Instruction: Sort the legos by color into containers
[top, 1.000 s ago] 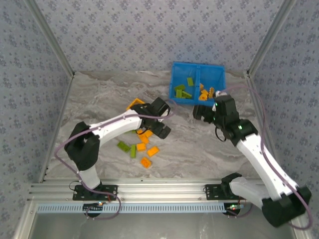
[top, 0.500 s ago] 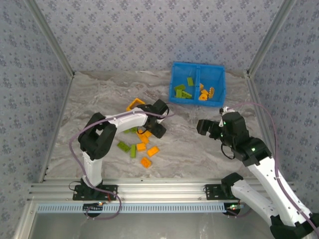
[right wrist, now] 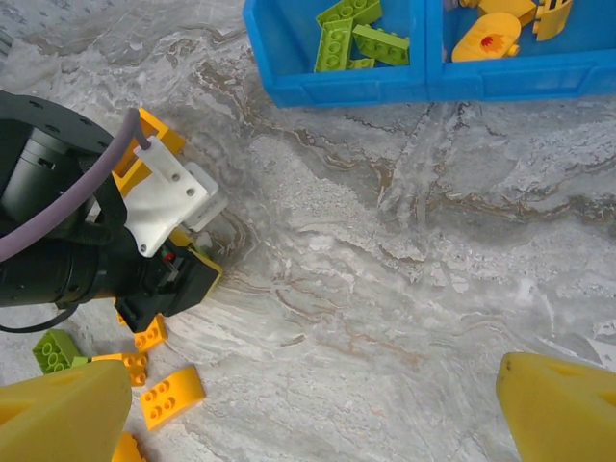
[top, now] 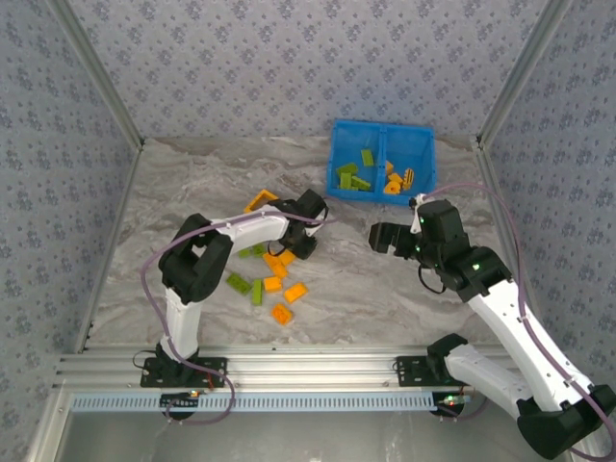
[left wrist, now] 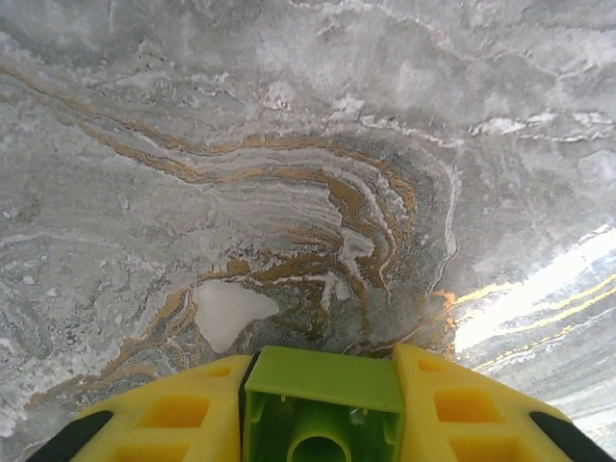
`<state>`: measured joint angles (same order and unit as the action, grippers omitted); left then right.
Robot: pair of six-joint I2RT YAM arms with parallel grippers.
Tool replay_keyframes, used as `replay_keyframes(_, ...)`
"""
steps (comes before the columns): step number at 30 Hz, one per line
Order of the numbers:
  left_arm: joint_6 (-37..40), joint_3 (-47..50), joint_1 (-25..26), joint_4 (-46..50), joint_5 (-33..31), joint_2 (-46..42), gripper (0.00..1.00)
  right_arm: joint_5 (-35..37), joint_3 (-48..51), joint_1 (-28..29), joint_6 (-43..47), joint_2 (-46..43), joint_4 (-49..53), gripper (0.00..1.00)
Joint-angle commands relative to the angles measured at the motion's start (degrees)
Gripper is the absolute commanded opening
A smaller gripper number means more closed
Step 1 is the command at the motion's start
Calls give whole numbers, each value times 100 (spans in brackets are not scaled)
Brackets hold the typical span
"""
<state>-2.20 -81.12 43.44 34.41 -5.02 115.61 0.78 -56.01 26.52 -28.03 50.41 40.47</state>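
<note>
My left gripper should next move the lime green lego up and outward over the bin's container of green legos and release it there, as the colors match.
My left gripper [left wrist: 322,364] is shut on a lime green lego [left wrist: 322,409], held between its yellow fingers [left wrist: 183,414] just above the marble table. From above, this gripper [top: 300,243] sits at the top of the loose pile of orange and green legos [top: 272,284]. The blue bin [top: 382,197] stands at the back right, with green legos [right wrist: 337,43] in its left container and orange ones [right wrist: 486,34] in its right. My right gripper [top: 378,237] hangs open and empty in front of the bin, its fingers [right wrist: 63,414] wide apart over bare table.
An open orange frame [top: 258,202] lies behind the left gripper. Loose orange bricks [right wrist: 171,397] and a green one [right wrist: 53,348] lie left of the right gripper. The left arm's wrist [right wrist: 106,231] is close to the right gripper's left side. Patterned walls enclose the table.
My left gripper has shut on the green lego at the pile. My right arm drew back from the bin toward the table's middle, staying open.
</note>
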Motion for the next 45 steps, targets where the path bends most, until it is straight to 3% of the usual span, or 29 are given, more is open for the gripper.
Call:
replay_keyframes(1,-133,-140,-20,-49,323,-304,25,-5,-263,26,32,8,-87,100)
replay_keyframes(6,-501,-521,-3,-581,687,-1049,23,556,5,24,-289,-249,-300,100)
replay_keyframes(10,-583,-1486,27,-1067,356,-968,23,735,226,13,-602,-518,-357,100)
replay_keyframes(14,-447,-2981,-36,-1168,-289,-51,22,911,311,-12,-660,-677,-366,100)
replay_keyframes(19,-309,-5386,-151,-771,-498,1589,22,913,136,-56,-603,-667,-87,100)
replay_keyframes(25,-207,-7314,-222,-1038,-743,3209,22,651,259,-58,-576,-836,149,100)
replay_keyframes(30,63,-7559,-222,-1541,-592,3771,22,672,825,-33,-1079,-1262,-80,100)
replay_keyframes(37,-220,-7517,-216,-1781,-382,4159,26,847,825,-40,-1057,-1256,-122,100)
replay_keyframes(42,-218,-7523,-197,-1862,-351,4218,55,856,511,-39,-846,-974,-15,100)
replay_keyframes(45,-212,-7524,-196,-1789,-328,4010,63,823,449,-48,-667,-775,-102,100)
